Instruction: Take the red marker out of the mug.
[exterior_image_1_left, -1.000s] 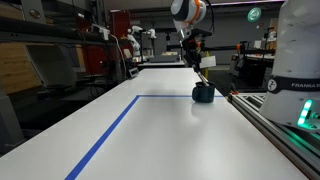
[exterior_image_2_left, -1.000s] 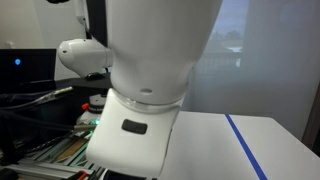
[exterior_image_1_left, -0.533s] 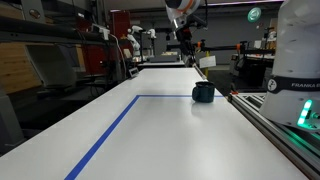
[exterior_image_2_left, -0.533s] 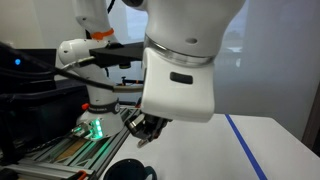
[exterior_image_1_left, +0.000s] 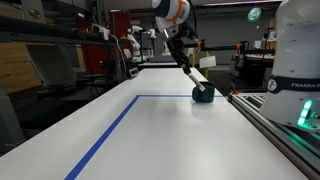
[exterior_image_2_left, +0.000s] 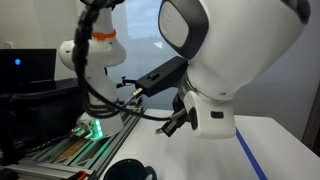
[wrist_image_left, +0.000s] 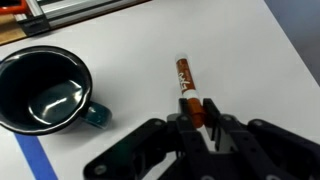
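Note:
My gripper moves down away from the dark teal mug (exterior_image_1_left: 203, 93) to the bare tabletop next and releases the red marker, as that open spot lies below my gripper.
The dark teal mug (wrist_image_left: 45, 90) stands on the white table (wrist_image_left: 250, 60) at the left of the wrist view, and its inside looks empty. My gripper (wrist_image_left: 198, 112) is shut on one end of the red marker (wrist_image_left: 185, 78), which sticks out ahead of the jaws above the table, to the right of the mug. In an exterior view the gripper (exterior_image_1_left: 178, 52) hangs just above and left of the mug (exterior_image_1_left: 203, 93), with the marker (exterior_image_1_left: 188, 68) slanting down from it. The mug's rim (exterior_image_2_left: 130, 170) also shows low in an exterior view, below the gripper (exterior_image_2_left: 172, 122).
A blue tape line (exterior_image_1_left: 110, 135) runs across the table (exterior_image_1_left: 170, 140). A metal rail (exterior_image_1_left: 270, 125) edges the table beside the white robot base (exterior_image_1_left: 300, 60). Lab benches and equipment (exterior_image_1_left: 60, 60) stand behind and beside.
The gripper has risen from just above the mug and swung away from it, carrying the marker up and out. The mug has stayed in place.

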